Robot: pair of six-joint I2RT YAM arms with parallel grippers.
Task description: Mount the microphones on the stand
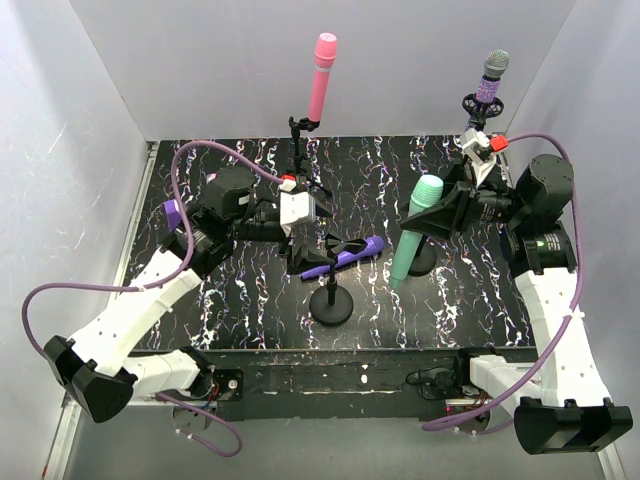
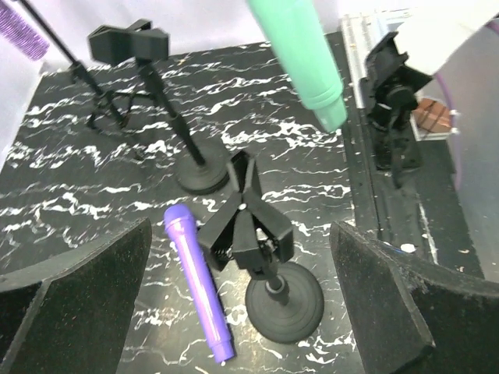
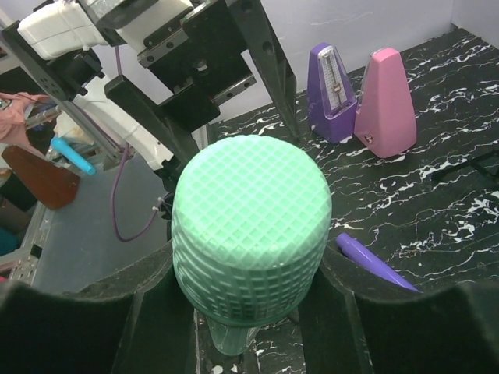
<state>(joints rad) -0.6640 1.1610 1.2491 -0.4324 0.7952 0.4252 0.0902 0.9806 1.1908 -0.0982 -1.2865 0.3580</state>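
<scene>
The robot needs to move its right gripper to the stand's clip [image 2: 245, 226] by the lying purple microphone and release the mint green one, since that clip is to the gripper's left in the top view.
My right gripper [image 1: 438, 216] [image 3: 249, 315] is shut on the mint green microphone [image 1: 416, 228] [image 3: 249, 226] just below its head, holding it tilted above the table; its lower end hangs in the left wrist view [image 2: 300, 54]. The plain purple microphone [image 1: 345, 258] [image 2: 196, 280] [image 3: 374, 265] lies flat beside a short stand [image 1: 332, 302] whose empty clip [image 2: 245, 226] points up. My left gripper [image 1: 306, 240] [image 2: 240, 241] hovers open above that clip and touches nothing. The pink microphone [image 1: 322, 75] and the glittery purple one [image 1: 490, 85] sit upright in stands at the back.
A second short stand, base [image 2: 201, 173] and empty clip [image 2: 129, 43], stands under the mint microphone, its base [image 1: 424, 262] partly hidden. A purple wedge-shaped box [image 3: 331, 93] and a pink one [image 3: 386, 101] stand at the table's far left. White walls enclose three sides.
</scene>
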